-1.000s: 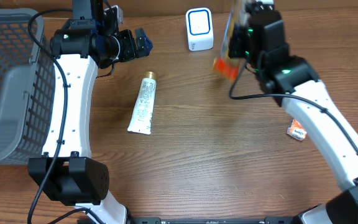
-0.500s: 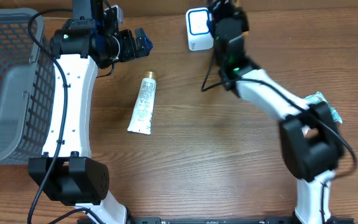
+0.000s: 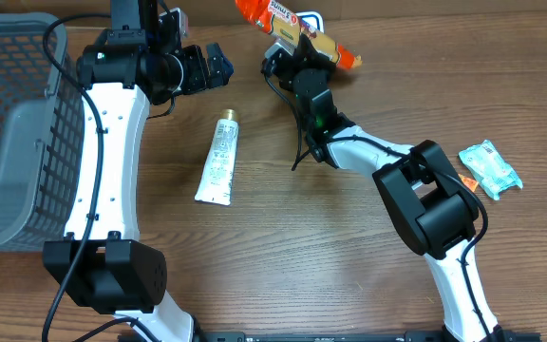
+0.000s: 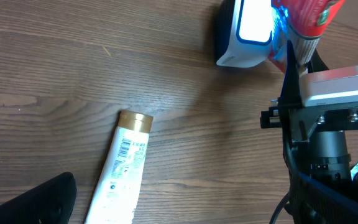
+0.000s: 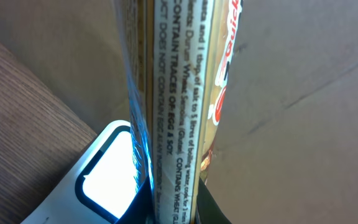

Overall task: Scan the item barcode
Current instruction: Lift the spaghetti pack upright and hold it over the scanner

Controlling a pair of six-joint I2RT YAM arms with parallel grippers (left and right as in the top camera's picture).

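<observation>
The right gripper moves back and down from the scanner next, to the bare tabletop [image 3: 449, 134] beside the green packet, where there's room to release the noodle packet.
An orange noodle packet [image 3: 292, 27] is held edge-up in my right gripper [image 3: 297, 52], which is shut on its lower end. In the right wrist view the packet [image 5: 173, 106] stands right next to the lit white scanner [image 5: 101, 183], with blue light falling on its edge, and the gripper [image 5: 173, 214] pinches it at the bottom. From the left wrist the scanner [image 4: 246, 31] shows at the top with the packet [image 4: 303, 18] beside it. My left gripper [image 3: 209, 65] hangs open and empty at the back left, both fingers [image 4: 36, 202] showing.
A white tube with a gold cap [image 3: 218, 157] lies left of centre, also visible as the tube [image 4: 122, 171] below the left wrist. A grey mesh basket [image 3: 12, 123] fills the left side. A green packet [image 3: 489, 169] and a small orange item [image 3: 467, 182] lie at the right.
The right arm has swung the orange packet from right of the scanner across to its face at the back edge. The green packet at the right has come into view. The left arm is unmoved.
</observation>
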